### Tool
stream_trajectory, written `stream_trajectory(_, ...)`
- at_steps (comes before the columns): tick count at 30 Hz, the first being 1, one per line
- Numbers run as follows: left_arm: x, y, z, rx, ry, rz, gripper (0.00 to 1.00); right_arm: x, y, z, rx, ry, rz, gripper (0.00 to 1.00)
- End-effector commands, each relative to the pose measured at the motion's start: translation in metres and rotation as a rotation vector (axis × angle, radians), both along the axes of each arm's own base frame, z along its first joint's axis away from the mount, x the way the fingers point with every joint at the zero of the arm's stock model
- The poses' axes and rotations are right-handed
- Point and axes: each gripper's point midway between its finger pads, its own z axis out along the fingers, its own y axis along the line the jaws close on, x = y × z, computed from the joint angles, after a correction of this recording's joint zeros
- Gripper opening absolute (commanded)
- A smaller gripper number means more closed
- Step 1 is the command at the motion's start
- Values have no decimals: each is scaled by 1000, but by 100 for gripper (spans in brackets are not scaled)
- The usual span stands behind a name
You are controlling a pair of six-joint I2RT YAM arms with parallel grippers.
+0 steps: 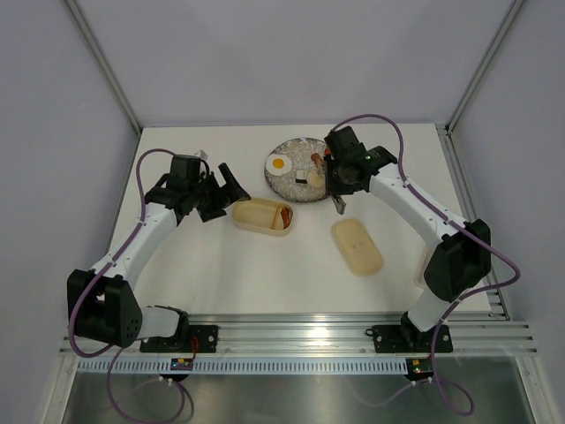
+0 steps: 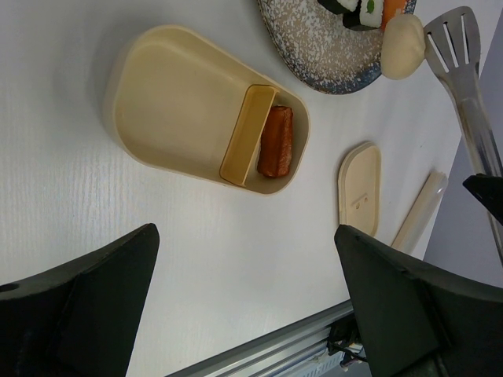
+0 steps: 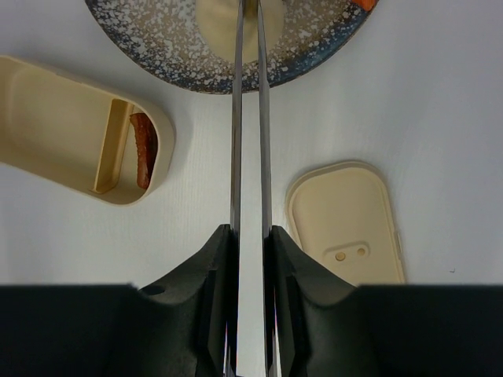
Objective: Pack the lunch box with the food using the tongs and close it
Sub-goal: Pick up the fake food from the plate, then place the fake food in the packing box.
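Observation:
The lunch box's large empty section [image 3: 55, 119] is to the left of my right gripper in the top view. My right gripper will swing over it next and let go of the beige ball [image 3: 216, 23].
The lunch box [image 1: 256, 213] lies left of centre with one reddish-brown sausage [image 2: 276, 141] in its small end compartment. Its lid [image 1: 357, 246] lies apart to the right, inner side up. My right gripper [image 3: 250, 232] is shut on the tongs [image 3: 237, 118], whose two arms are squeezed nearly parallel and reach over the plate [image 3: 314, 55] to the beige ball [image 3: 216, 23]. In the left wrist view a slotted tong tip [image 2: 454, 39] sits against that ball [image 2: 403, 45]. My left gripper [image 2: 247, 267] hangs open and empty just left of the lunch box [image 2: 181, 102].
The speckled round plate [image 1: 289, 181] at the back centre carries a fried egg [image 1: 280, 163] and sushi rolls [image 2: 352, 9], and the ball is held above it in the tongs. The metal rail [image 1: 291, 322] runs along the near edge, and grey walls close in the back and sides.

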Motion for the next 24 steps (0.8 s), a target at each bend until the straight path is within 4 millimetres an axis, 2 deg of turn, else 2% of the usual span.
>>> stream_trajectory(1,-1,0,3,-13,-17,-4,99,4,7,45,83,-88,21,8)
stream_trajectory(7,0,3,-2,0,18,3,99,-5,29,64,109,-113,75,6)
stream_trajectory(11,6,18,15,1,-7,47,99,-20,56,68,100,-117,139,4)
stream_trajectory(12,3,22,19,10,2,54,99,-27,69,70,106,-121,167,4)
stream_trajectory(19,-3,39,61,-9,-69,142,99,-56,126,58,132,-88,287,4)
stream_trajectory(24,-8,41,70,-42,-94,192,99,-71,159,37,116,-52,352,3)
